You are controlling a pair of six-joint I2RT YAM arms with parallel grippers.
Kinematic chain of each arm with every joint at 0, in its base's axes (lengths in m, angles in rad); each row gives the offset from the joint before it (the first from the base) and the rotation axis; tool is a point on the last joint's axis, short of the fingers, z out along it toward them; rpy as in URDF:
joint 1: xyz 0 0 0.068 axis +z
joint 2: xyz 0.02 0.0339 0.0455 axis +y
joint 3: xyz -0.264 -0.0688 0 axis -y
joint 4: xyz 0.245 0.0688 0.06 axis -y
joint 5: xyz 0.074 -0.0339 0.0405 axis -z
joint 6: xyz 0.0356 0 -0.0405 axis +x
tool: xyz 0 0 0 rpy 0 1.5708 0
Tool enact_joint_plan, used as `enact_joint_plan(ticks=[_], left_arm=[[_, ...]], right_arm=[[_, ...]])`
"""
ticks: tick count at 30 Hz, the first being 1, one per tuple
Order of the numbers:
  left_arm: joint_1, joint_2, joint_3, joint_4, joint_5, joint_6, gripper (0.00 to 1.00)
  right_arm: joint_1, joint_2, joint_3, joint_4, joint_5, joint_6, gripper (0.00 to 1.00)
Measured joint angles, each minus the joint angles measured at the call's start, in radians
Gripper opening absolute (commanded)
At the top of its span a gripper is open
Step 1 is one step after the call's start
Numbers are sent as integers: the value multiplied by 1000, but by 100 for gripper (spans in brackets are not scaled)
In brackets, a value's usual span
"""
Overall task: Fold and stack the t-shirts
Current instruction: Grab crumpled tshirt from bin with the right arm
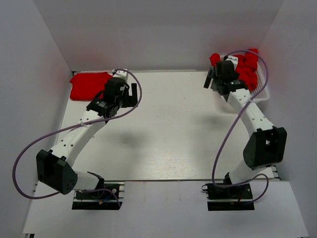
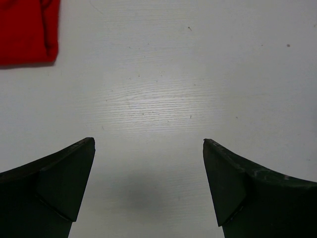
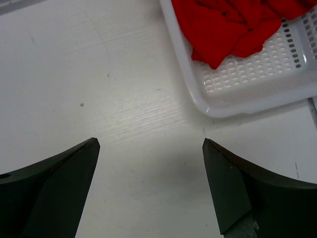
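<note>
The right gripper stands over bare table, so it goes toward the right in the top view and down into the basket (image 1: pixel 262 95) onto the crumpled red t-shirts next.
A folded red t-shirt (image 1: pixel 89 85) lies flat at the far left of the table; its corner shows in the left wrist view (image 2: pixel 27 29). Several crumpled red t-shirts (image 1: pixel 246 67) fill the white mesh basket (image 1: pixel 262 95) at the far right; they also show in the right wrist view (image 3: pixel 223 25). My left gripper (image 1: pixel 131 95) is open and empty over bare table, just right of the folded shirt, seen from its wrist (image 2: pixel 148 144). My right gripper (image 1: pixel 209 78) is open and empty above the table just left of the basket, seen from its wrist (image 3: pixel 151 141).
White walls close in the table on the left, back and right. The basket's near corner (image 3: pixel 247 94) sits just ahead and right of the right gripper. Purple cables loop from both arms.
</note>
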Motion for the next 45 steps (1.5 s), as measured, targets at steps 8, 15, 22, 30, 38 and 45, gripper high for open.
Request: enact_joint_plan(ticks=[8, 15, 22, 30, 38, 45], left_arm=[[0, 74, 5, 16, 34, 37, 100], [0, 75, 18, 26, -3, 43, 100], [5, 97, 20, 46, -35, 27, 100], [11, 174, 25, 45, -35, 21, 100], [24, 270, 106, 35, -29, 4, 100], [31, 295, 124, 19, -31, -8, 100]], right_arm=[[-156, 426, 555, -119, -5, -15, 90], [-320, 576, 652, -153, -133, -126, 90], [-403, 664, 659, -122, -178, -208, 85], [-448, 782, 671, 6, -259, -262, 71], [-467, 872, 673, 111, -354, -264, 51], [-470, 903, 673, 162, -410, -250, 30]])
